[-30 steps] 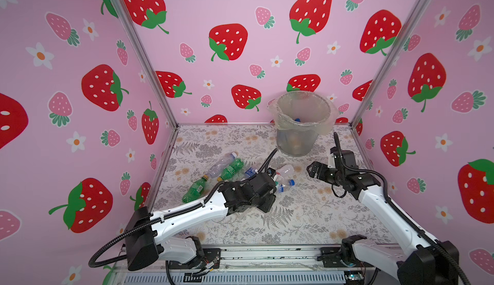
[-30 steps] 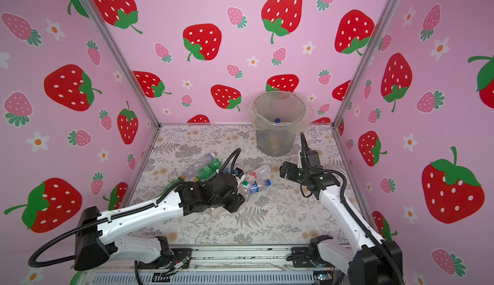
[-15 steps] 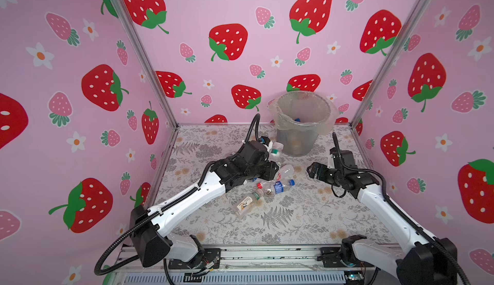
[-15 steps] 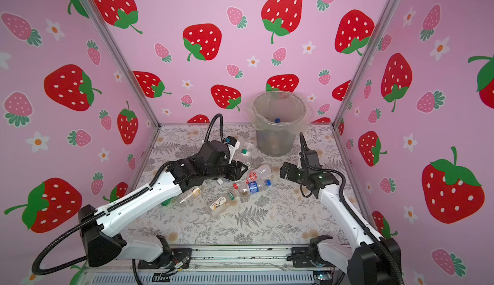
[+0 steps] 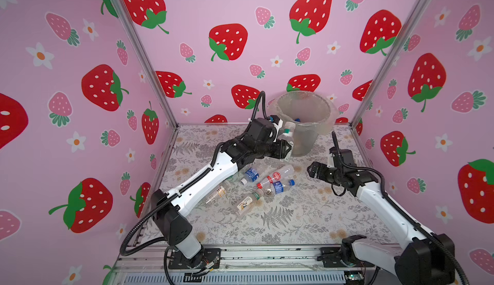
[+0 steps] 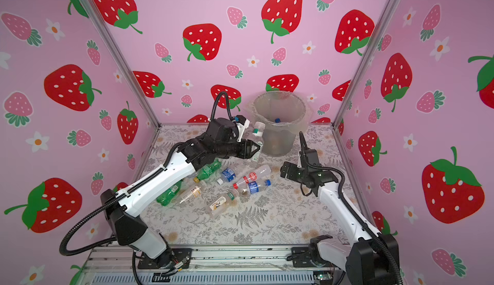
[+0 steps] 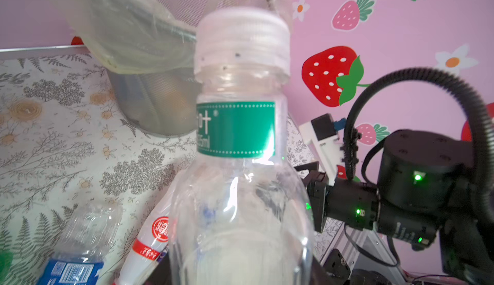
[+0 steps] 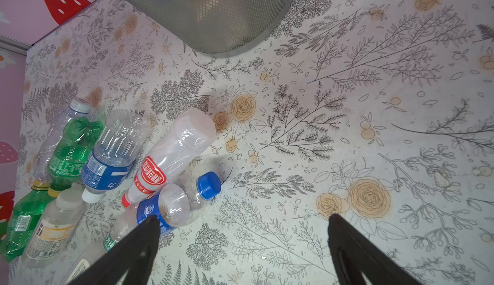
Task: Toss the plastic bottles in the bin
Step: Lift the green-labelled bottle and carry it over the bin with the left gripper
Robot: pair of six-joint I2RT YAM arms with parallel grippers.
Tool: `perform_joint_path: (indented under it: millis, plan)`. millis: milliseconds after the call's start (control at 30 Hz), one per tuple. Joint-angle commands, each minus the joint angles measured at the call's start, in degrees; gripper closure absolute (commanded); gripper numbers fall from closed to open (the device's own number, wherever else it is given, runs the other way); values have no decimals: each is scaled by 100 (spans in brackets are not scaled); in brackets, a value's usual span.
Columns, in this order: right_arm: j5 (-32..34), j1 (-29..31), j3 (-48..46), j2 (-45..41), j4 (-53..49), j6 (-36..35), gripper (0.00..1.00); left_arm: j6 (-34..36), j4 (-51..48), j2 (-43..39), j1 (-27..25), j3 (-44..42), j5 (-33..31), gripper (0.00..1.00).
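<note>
My left gripper raises the clear bottle outward over the bin's rim next and releases it inside. The bin's opening (image 5: 304, 108) lies outward of my left gripper and higher.
My left gripper (image 5: 284, 150) is shut on a clear plastic bottle (image 5: 287, 138) with a green label and a white cap, held off the table right beside the bin's left wall. The left wrist view is filled by this bottle (image 7: 235, 128), which hides the jaws. The bin (image 5: 307, 136) is a grey mesh basket with a clear bag over its rim, and a blue cap (image 5: 297, 120) shows inside. Several bottles lie in a pile mid-table, among them a red-labelled one (image 5: 276, 175) and a blue-capped one (image 5: 280, 186). My right gripper (image 5: 311, 168) hangs open and empty to the right of the pile.
Two green bottles (image 6: 205, 171) lie partly under my left arm. The bin's base (image 8: 213, 11) stands beyond my right fingers (image 8: 149, 227). Pink strawberry walls close in the left, back and right sides. Bare floral table (image 5: 307, 216) lies in front.
My left gripper has risen from the pile with the green-labelled bottle and carried it back and right, up beside the bin. The right arm has stayed still.
</note>
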Motion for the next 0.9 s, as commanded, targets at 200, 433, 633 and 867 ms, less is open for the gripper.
perform_joint_path:
  millis: [200,433,633,867]
  plan:
    - [-30,-59,100,6,-41,-12,1,-414,361,832,346,1321,529,62]
    - [-1,-60,5,-46,-14,20,1,-643,794,876,487,1271,783,62]
    - [32,-68,-72,-12,81,10,1,-645,1141,22,488,-230,446,60]
    - [27,-64,-148,65,193,28,1,-745,1261,-638,484,-1248,310,59]
